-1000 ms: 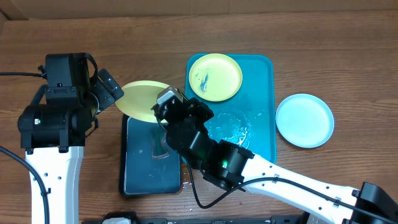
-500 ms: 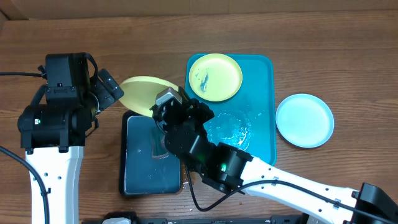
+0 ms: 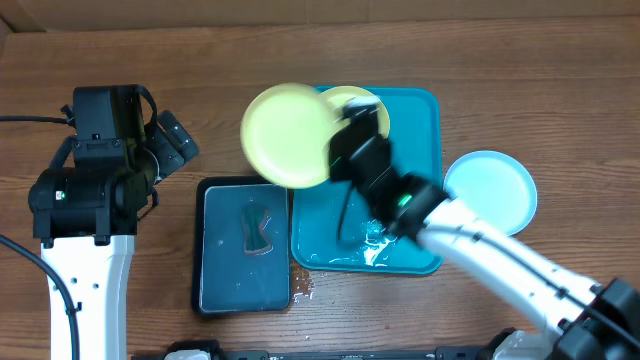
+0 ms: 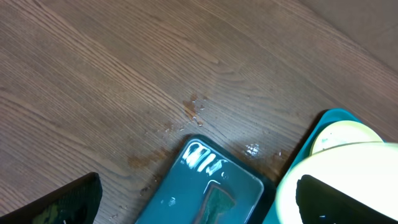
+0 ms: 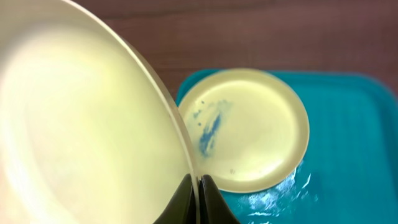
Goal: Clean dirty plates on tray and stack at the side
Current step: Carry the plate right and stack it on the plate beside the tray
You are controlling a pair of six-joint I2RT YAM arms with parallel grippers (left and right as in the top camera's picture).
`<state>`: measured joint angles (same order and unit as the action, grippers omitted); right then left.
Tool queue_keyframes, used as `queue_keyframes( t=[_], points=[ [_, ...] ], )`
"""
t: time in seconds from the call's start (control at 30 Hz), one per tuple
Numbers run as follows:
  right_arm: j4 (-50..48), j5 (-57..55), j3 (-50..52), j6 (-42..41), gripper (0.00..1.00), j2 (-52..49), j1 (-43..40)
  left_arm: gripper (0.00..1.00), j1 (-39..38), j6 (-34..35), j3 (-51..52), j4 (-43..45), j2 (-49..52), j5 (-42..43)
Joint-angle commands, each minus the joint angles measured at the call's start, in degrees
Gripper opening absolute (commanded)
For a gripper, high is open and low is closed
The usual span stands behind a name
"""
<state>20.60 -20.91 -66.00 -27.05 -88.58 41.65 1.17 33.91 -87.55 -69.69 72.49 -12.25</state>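
My right gripper swings across the tray point(image 3: 425, 245) next. It lowers its plate onto the pale blue plate point(image 3: 490, 193), as that lies below, to its right in the overhead view.
My right gripper point(image 5: 199, 185) is shut on the rim of a yellow-green plate point(image 5: 81, 124). It holds this plate tilted in the air over the tray's far left corner, as the overhead view point(image 3: 288, 135) shows. A second plate point(image 5: 249, 130) with a teal-blue smear lies in the far part of the turquoise tray point(image 5: 354, 143); in the overhead view point(image 3: 372, 98) the held plate and my arm partly hide it. A pale blue plate point(image 3: 490, 193) lies on the table right of the tray point(image 3: 425, 245). My left gripper point(image 4: 205, 208) is open and empty, left of the basin.
A dark rectangular basin point(image 3: 225, 270) with water and a sponge point(image 3: 258, 232) stands left of the tray. Water pools on the tray floor point(image 3: 380, 225). Drops wet the wood near the basin point(image 4: 196, 112). The left arm's base point(image 3: 90, 190) stands at the left.
My right arm has swung from over the basin to the right and back, carrying the yellow-green plate to above the tray's left edge. The left arm has not moved.
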Motion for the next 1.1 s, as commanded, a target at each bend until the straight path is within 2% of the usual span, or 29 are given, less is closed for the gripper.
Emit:
queue_keyframes(
  t=[0.0,0.13,0.23,0.37,0.5,0.63,0.93,0.97,1.0,1.07],
  points=[
    [1.09,29.59,-1.27,-12.44,0.04,2.01,-12.13,1.0,0.2,-1.14,-1.07,0.0,-0.5,0.07],
    [6.36,44.94,-1.27,-12.41,0.04,3.91,-27.85,1.0,0.2,-1.16,-1.07,-0.02,-0.5,0.07],
    [15.34,47.52,-1.27,-11.76,0.04,4.33,-40.35,1.0,0.2,-1.14,-1.07,0.0,-0.5,0.07],
    [28.98,41.44,-1.22,-6.43,0.04,3.5,-54.16,1.0,0.2,-1.14,-1.07,0.0,-0.5,0.07],
    [38.49,27.17,-0.35,-5.27,0.04,3.15,-63.1,1.0,0.2,-1.14,-1.07,0.0,-0.5,0.04],
    [40.59,23.98,2.29,-5.2,0.04,3.15,-66.53,1.0,0.2,-1.14,-1.07,0.0,-0.5,0.04],
    [39.21,23.28,9.18,-4.37,0.04,3.13,-63.84,1.0,0.2,-1.14,-1.07,0.0,-0.5,0.04],
    [38.91,23.06,9.2,-4.37,0.08,3.13,-63.84,1.0,0.2,-1.14,-1.07,0.0,-0.5,0.04],
    [38.12,23.87,8.94,-3.37,0.18,3.13,-63.82,1.0,0.2,-1.14,-1.07,0.0,-0.5,0.04],
    [37.07,29.88,7.5,4.44,0.38,3.17,-63.82,1.0,0.2,-1.14,-1.07,0.0,-0.5,0.07]
  ],
)
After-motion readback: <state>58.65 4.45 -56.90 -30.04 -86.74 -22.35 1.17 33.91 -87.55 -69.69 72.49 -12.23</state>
